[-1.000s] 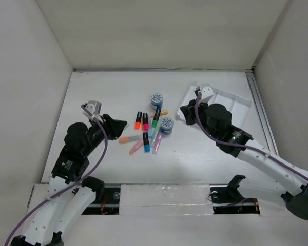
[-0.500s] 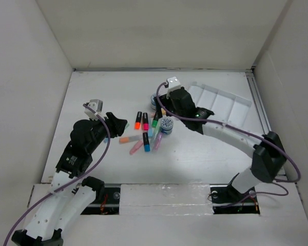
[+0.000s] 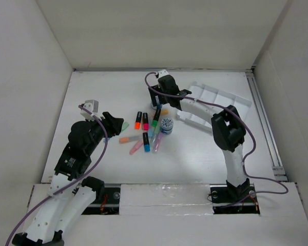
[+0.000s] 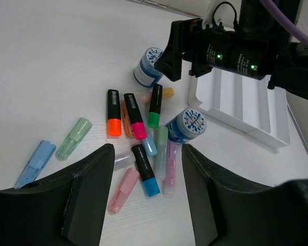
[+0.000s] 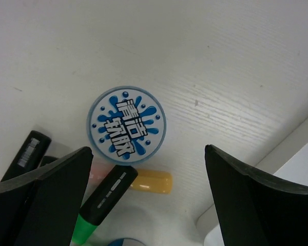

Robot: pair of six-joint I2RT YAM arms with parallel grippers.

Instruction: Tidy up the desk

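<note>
Next, my right gripper shifts to the left in the wrist view and descends until its fingers straddle the blue-lidded jar (image 3: 154, 107) (image 5: 127, 125), which sits below, off-centre that way.
On the white desk (image 3: 108, 92) lies a heap of highlighters, among them an orange-tipped one (image 3: 137, 120) (image 4: 113, 113), a pink-tipped one (image 3: 145, 121) (image 4: 134, 115), a green-tipped one (image 3: 155, 118) (image 5: 100, 205) and a blue-tipped one (image 3: 146, 142) (image 4: 145, 169). One blue-lidded jar (image 5: 127, 128) (image 4: 146, 64) stands at the back of the heap. My right gripper (image 3: 158, 102) (image 5: 147, 154) hovers open just above it, holding nothing. A second jar (image 3: 166, 125) (image 4: 189, 124) stands beside the pens. My left gripper (image 3: 115, 125) (image 4: 148, 159) is open and empty, left of the heap.
A white compartmented tray (image 3: 215, 105) (image 4: 241, 107) (image 5: 297, 154) lies right of the heap. Pastel pieces are scattered about: blue (image 4: 35, 163), green (image 4: 74, 137), pink (image 4: 121, 189), yellow-orange (image 5: 151, 181). White walls close in the desk on three sides.
My right arm swung left from the tray to above the back jar, and its jaws opened. My left gripper's jaws spread wider in place.
</note>
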